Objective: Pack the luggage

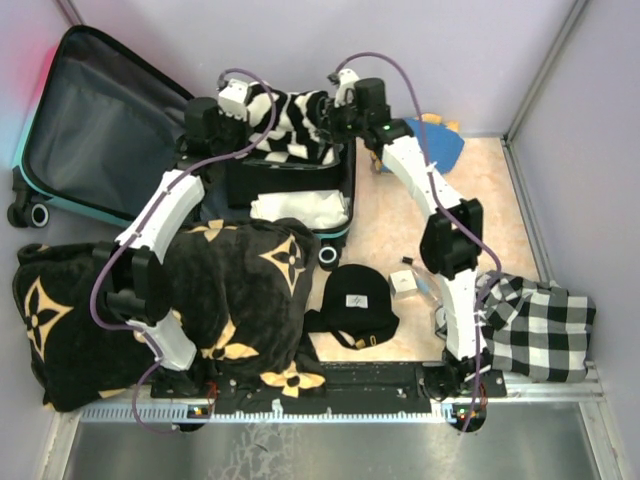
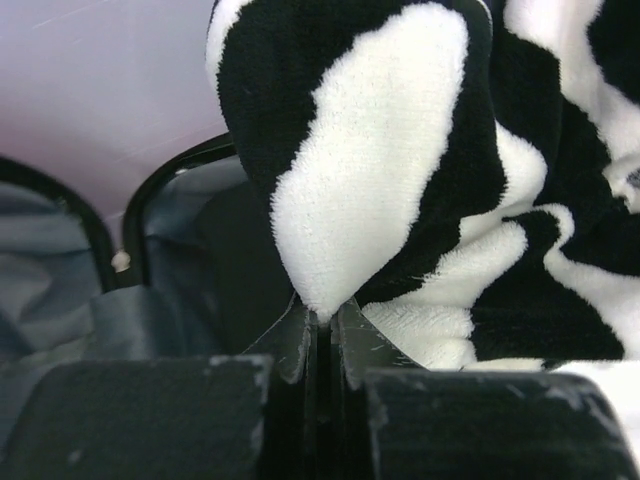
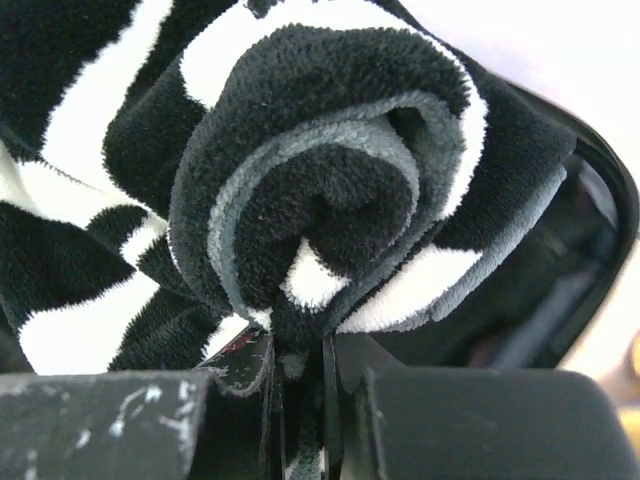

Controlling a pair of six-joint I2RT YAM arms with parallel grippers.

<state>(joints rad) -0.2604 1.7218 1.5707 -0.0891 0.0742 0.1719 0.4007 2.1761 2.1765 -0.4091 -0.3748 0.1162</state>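
Observation:
The robot's right gripper needs to bring the blanket's rolled end down and let go of it on the black cloth in the luggage, beside the white cloth, which is below the gripper and to its left in the top view.
The luggage [image 1: 95,125] lies open at the back left, its dark grey lined lid raised against the wall, teal shell edge and black wheels at left. A black-and-white zebra-print fleece blanket [image 1: 290,122] hangs over the luggage's base half. My left gripper [image 1: 237,112] is shut on the blanket's left end [image 2: 370,180]. My right gripper [image 1: 338,112] is shut on its rolled right end [image 3: 320,190]. The luggage's dark lining [image 2: 200,250] shows behind the fleece. A white folded cloth [image 1: 300,208] lies in the base half.
A big black blanket with tan flowers [image 1: 200,300] covers the front left. A black cap [image 1: 355,300] lies front centre, a small white box [image 1: 405,282] beside it. A black-and-white checked cloth [image 1: 535,325] lies front right. A blue item [image 1: 440,140] sits at back right.

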